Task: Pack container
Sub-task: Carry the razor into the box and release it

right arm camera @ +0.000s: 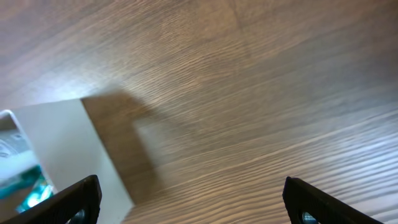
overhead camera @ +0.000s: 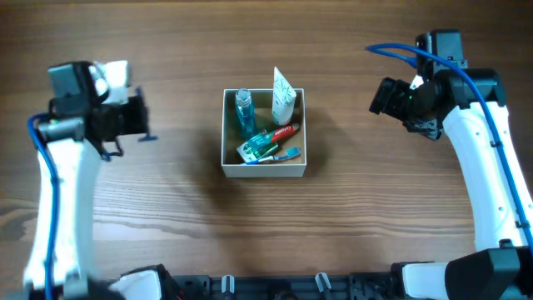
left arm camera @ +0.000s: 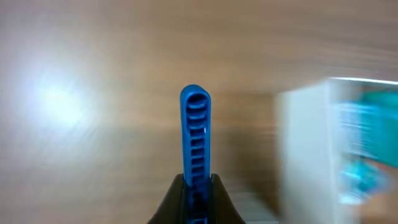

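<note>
Next, my left gripper moves to the right in the overhead view, over the container. Then it goes down beside the red tube, where the container's tan bottom still shows bare.
The container [overhead camera: 264,169], a small white box with a tan inside, sits mid-table. It holds a teal bottle [overhead camera: 243,108], a white tube [overhead camera: 283,93] leaning on the far right corner, a red tube [overhead camera: 283,132] and a green packet [overhead camera: 257,148]. My left gripper [overhead camera: 137,125] is left of the box, apart from it. It is shut on a slim blue ridged plastic stick [left arm camera: 195,137] that points forward. The box wall [left arm camera: 305,143] shows blurred at the right of the left wrist view. My right gripper [overhead camera: 385,96] is open and empty, right of the box, which also shows in the right wrist view [right arm camera: 56,143].
The table is bare brown wood [overhead camera: 166,217]. The arm bases and a black rail [overhead camera: 275,287] run along the near edge. In the right wrist view the fingers [right arm camera: 193,199] are spread over bare wood.
</note>
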You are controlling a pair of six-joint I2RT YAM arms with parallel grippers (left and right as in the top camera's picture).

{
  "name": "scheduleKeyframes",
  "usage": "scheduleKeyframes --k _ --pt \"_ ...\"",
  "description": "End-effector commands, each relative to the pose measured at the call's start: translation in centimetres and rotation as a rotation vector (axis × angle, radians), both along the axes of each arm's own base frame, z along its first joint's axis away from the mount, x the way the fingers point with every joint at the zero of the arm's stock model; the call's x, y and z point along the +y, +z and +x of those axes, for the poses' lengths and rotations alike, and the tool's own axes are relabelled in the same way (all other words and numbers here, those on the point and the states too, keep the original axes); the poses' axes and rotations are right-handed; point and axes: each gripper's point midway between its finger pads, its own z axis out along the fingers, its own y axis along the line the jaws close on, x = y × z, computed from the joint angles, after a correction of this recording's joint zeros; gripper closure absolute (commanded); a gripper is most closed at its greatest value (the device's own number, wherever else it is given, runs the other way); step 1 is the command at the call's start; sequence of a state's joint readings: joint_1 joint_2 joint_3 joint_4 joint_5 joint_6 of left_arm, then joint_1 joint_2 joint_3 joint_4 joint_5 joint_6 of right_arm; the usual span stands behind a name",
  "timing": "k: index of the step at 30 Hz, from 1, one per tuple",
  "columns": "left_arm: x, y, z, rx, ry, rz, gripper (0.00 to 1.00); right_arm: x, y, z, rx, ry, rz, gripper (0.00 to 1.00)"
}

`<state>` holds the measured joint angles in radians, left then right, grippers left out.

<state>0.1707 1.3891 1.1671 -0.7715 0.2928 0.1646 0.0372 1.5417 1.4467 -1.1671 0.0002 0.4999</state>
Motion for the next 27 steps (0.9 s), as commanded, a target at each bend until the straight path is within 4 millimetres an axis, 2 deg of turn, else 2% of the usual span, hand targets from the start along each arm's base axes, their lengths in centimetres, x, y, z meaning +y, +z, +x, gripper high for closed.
scheduleKeyframes --k 1,3,5,8,10,13,18,20,23,24,25,26,27 --pt "-7.8 5.6 -1.0 -0.243 -0.392 0.158 0.96 -1.7 -0.1 0.2 0.007 -0.210 0.124 0.05" --pt "-11.2 6.5 -2.0 -0.312 -0.559 0.275 0.96 -3.8 -0.1 0.2 0.001 -0.268 0.146 0.05" --pt "-14.3 6.4 -3.0 -0.344 -0.706 0.348 0.96 -5.3 0.0 0.0 -0.005 -0.254 0.150 0.05" --pt "-18.7 5.2 -4.4 -0.360 -0.886 0.368 0.96 -7.0 -0.2 -0.8 0.010 -0.231 0.129 0.05" --pt "-21.2 3.5 -5.1 -0.335 -0.987 0.375 0.96 -7.3 -0.3 -1.1 0.019 -0.217 0.121 0.05" --pt "-23.1 0.2 -5.4 -0.273 -1.108 0.404 0.96 -7.3 -0.3 -1.2 0.021 -0.205 0.120 0.05" --pt "-23.9 -4.6 -4.5 -0.159 -1.147 0.407 0.96 -7.2 -0.3 -1.3 0.027 -0.196 0.118 0.05" --pt "-24.0 -5.5 -4.1 -0.145 -1.145 0.407 0.79 -7.2 -0.3 -1.4 0.030 -0.178 0.112 0.05" --pt "-24.0 -5.6 -4.1 -0.140 -1.141 0.405 0.64 -7.0 -0.4 -1.8 0.042 -0.105 0.102 0.05" --pt "-23.8 -5.5 -4.0 -0.142 -1.133 0.409 0.58 -6.9 -0.5 -1.9 0.048 -0.075 0.095 0.05" --pt "-23.4 -5.2 -3.6 -0.139 -1.095 0.421 0.39 -6.9 -0.5 -2.0 0.052 -0.066 0.092 0.05" --pt "-23.0 -4.7 -3.3 -0.140 -1.045 0.434 0.31 -6.9 -0.5 -2.0 0.052 -0.051 0.088 0.05" --pt "-22.1 -3.6 -2.9 -0.146 -0.959 0.442 0.30 -6.9 -0.4 -2.0 0.049 -0.047 0.086 0.05"
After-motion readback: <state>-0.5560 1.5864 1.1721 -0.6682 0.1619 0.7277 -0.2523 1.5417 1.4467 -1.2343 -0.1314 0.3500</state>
